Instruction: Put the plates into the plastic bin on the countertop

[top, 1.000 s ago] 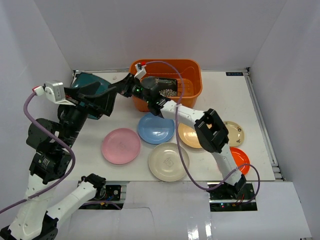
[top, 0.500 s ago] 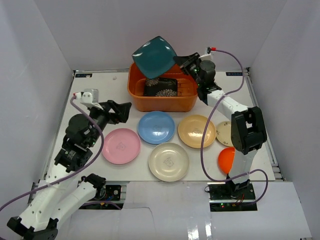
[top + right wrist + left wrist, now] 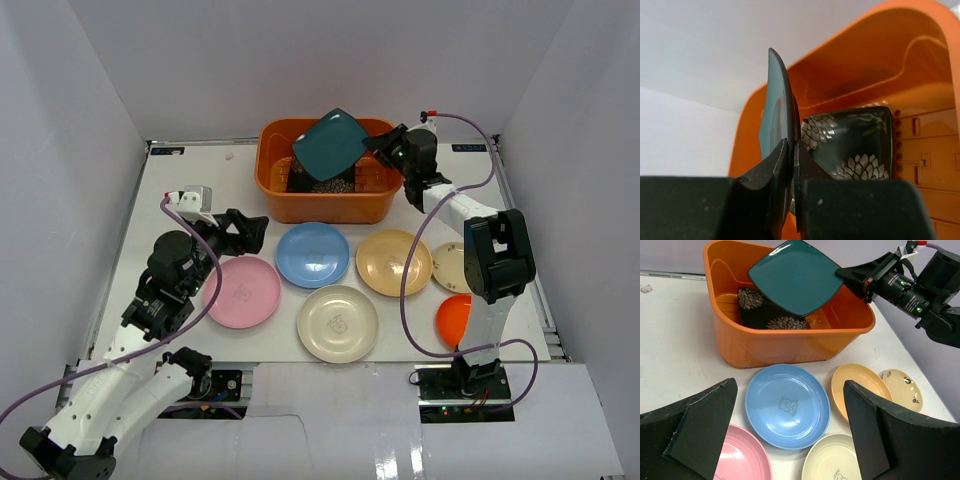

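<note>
The teal plate [image 3: 330, 143] still hangs above the black patterned dish in the bin, so my right gripper will lower it onto that dish next and release the plate's rim.
My right gripper [image 3: 378, 146] is shut on the rim of the dark teal plate [image 3: 330, 143] and holds it tilted over the orange plastic bin [image 3: 283, 197]. In the right wrist view the teal plate [image 3: 776, 107] stands edge-on between the jaws. The plate also shows in the left wrist view [image 3: 795, 275]. A black patterned square dish [image 3: 757, 312] lies in the bin. Pink [image 3: 240, 292], light blue [image 3: 312, 254], cream [image 3: 338, 323], tan [image 3: 393, 262], small beige [image 3: 464, 267] and orange [image 3: 454, 318] plates lie on the countertop. My left gripper [image 3: 250, 230] is open and empty above the pink plate's far edge.
White walls close in the countertop [image 3: 200, 180] on the left, back and right. The right arm stretches along the right side past the beige and orange plates.
The right gripper has carried the teal plate from left of the bin sideways and slightly down over the bin. The left arm has settled much lower and slightly nearer.
</note>
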Motion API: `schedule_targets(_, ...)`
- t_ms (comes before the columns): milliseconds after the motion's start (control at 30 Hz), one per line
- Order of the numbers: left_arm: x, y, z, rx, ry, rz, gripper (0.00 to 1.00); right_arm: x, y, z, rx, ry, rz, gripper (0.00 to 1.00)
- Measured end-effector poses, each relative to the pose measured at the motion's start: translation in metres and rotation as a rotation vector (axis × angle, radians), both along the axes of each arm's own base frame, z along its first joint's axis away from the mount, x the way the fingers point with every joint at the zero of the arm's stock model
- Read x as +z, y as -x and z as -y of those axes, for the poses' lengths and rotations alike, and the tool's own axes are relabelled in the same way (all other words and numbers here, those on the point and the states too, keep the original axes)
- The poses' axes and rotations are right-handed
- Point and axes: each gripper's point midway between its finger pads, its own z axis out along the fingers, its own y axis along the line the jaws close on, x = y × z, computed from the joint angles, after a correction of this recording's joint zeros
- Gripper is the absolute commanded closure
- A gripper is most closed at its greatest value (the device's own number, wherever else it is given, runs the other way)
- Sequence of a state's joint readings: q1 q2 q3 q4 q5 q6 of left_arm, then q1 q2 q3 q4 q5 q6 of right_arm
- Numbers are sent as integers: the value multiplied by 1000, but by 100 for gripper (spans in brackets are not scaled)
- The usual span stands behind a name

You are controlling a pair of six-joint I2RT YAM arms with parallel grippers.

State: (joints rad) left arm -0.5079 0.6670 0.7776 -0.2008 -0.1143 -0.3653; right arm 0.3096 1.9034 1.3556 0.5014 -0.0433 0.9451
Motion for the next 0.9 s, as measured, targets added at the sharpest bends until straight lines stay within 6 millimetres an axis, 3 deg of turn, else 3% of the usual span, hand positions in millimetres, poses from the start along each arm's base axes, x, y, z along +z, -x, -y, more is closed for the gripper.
schedule_targets(100,-4,-2,2,-4,-8,-10,2,-15,1,-4,22,32,-22,92)
schedule_targets(333,-3,0,1,-7,-9,-4,2,-79,4,-8,64,142,-147,92)
schedule_targets(400,-2,0,1,-7,-8,-2,2,-85,2,-12,80,161,-156,91)
schedule_targets(500,-2,0,1,-8,-9,-3,2,-89,2,-14,89,175,-174,77)
schedule_targets(533,-2,0,1,-8,-9,-3,2,-88,1,-16,93,177,-175,66)
schedule_targets(567,-2,0,1,-8,-9,-2,2,-90,2,-16,97,185,-183,62)
schedule_targets(700,-2,1,2,-11,-9,-1,2,-81,-8,-21,104,241,-169,38)
schedule_targets(800,-1,1,2,-14,-8,1,2,-79,-10,-21,101,302,-168,27)
schedule_targets(900,0,2,2,-17,-6,6,2,-77,-16,-23,97,379,-164,23)
